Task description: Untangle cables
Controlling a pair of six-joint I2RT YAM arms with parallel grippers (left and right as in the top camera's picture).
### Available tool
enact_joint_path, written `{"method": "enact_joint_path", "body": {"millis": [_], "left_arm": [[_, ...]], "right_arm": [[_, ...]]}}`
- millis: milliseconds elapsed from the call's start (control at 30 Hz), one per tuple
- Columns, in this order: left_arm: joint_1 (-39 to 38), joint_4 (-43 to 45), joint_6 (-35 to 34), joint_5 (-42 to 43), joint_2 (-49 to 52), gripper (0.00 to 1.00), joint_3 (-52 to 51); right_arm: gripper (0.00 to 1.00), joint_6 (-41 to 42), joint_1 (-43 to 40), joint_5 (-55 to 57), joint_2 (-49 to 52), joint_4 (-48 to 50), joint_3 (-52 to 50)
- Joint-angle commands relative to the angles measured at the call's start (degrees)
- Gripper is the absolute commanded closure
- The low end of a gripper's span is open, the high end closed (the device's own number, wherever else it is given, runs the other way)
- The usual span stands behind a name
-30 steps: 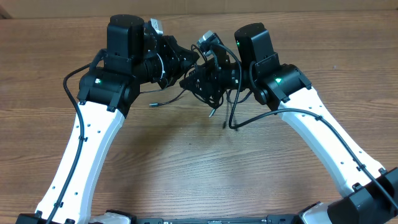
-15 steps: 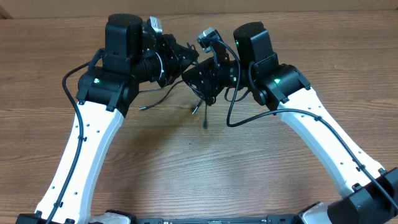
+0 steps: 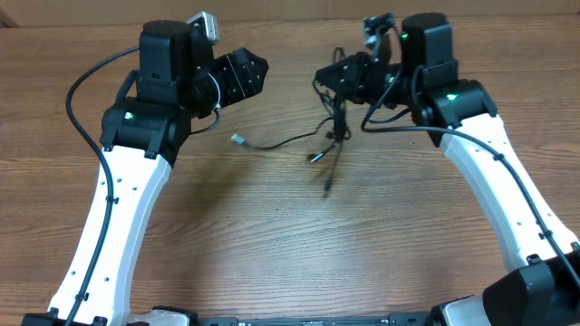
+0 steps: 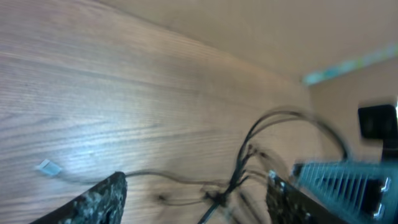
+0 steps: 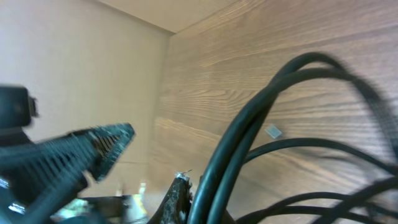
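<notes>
I will next bring my open left gripper over to the knotted cables in my right gripper to take hold of them. Then I will let go with my right gripper, because my left gripper will be holding the cables.
The cables [image 3: 337,127] are thin black cords that hang in a bunch from my right gripper [image 3: 330,76], which is shut on them above the far middle of the table. One cord trails left across the wood to a silver plug [image 3: 238,139]. Other loose ends dangle blurred below the bunch. In the right wrist view the cables [image 5: 249,146] run thick past one finger [image 5: 181,198]. My left gripper [image 3: 252,72] is open and empty, off to the left of the bunch. Its wrist view shows the knotted cables [image 4: 235,182] ahead between both fingers, and the plug [image 4: 48,167].
The wooden table [image 3: 272,235] spreads under both arms. A beige wall [image 4: 261,25] runs along the table's far edge. Thicker black wires [image 3: 86,81] loop off each arm.
The two grippers have pulled apart, left going left and right going right. The left gripper opened and let go. The bunch moved right with the right gripper, one cord stretching out on the table.
</notes>
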Motion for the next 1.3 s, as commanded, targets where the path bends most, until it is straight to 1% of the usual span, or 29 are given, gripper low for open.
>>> {"method": "enact_joint_path", "body": {"millis": [0,33,67,100,167,267,500,533,600,633,700,800,833,1033,1100,1167,1267], "left_arm": [[-1.4,-1.6,16.0,9.6,1.2,0.32,0.1],[-1.9,-1.6,18.5,12.9,1.8,0.32,-0.2],[-2.6,-1.6,22.4,18.2,3.1,0.33,-0.6],[-3.0,-1.6,23.2,20.0,3.9,0.33,-0.7],[-3.7,-1.2,22.5,21.9,5.4,0.32,-0.7],[-4.7,0.1,11.5,23.2,8.5,0.33,-0.7],[-5.7,8.5,1.8,24.5,10.6,0.33,-0.7],[-5.7,9.1,1.5,24.6,10.6,0.34,-0.7],[-5.7,9.5,3.5,25.7,10.6,0.37,-0.7],[-5.7,9.5,6.3,27.3,10.6,0.37,-0.7],[-6.0,8.1,15.7,31.9,10.6,0.37,-0.7],[-6.3,6.6,23.0,36.9,10.6,0.34,-0.7],[-6.7,6.6,24.1,38.1,10.6,0.33,-0.7],[-8.8,7.0,23.2,37.2,10.6,0.3,-0.7],[-8.9,7.4,20.4,35.4,10.6,0.3,-0.7],[-9.0,7.6,16.8,31.6,10.6,0.3,-0.7],[-9.0,7.6,12.0,27.9,10.6,0.34,-0.7]], "right_arm": [[0.96,4.5,-1.4,-7.3,-0.9,0.4,1.4],[0.96,4.5,-1.5,-8.3,-0.9,0.3,1.4],[0.96,4.5,-1.5,-9.8,-0.9,0.3,1.5],[0.96,4.5,-1.5,-10.8,-0.9,0.3,1.4],[0.96,4.5,-1.5,-11.0,-0.9,0.3,1.4],[0.96,4.4,-1.5,-11.0,-0.9,0.4,1.4],[0.96,4.3,-1.5,-8.1,-0.9,-0.3,1.4],[0.96,4.3,-1.5,-7.6,-0.9,-0.5,1.4],[0.96,4.3,-1.5,-6.3,-0.9,-0.9,1.4],[0.96,4.3,-1.5,-6.2,-0.9,-0.9,1.4],[0.96,4.3,-2.1,-6.0,-0.9,-0.9,1.4],[0.96,4.5,-2.9,-5.7,-0.9,-0.9,1.4],[0.96,4.9,-3.0,-5.3,-0.9,-0.9,1.4],[0.96,5.7,-3.0,-4.7,-0.9,-0.9,1.4],[0.96,5.5,-3.0,-4.7,-0.9,-0.9,1.4],[0.96,5.5,-3.0,-4.7,-0.9,-0.9,1.4],[0.96,5.5,-3.0,-4.7,-0.9,-0.9,1.4]]}}
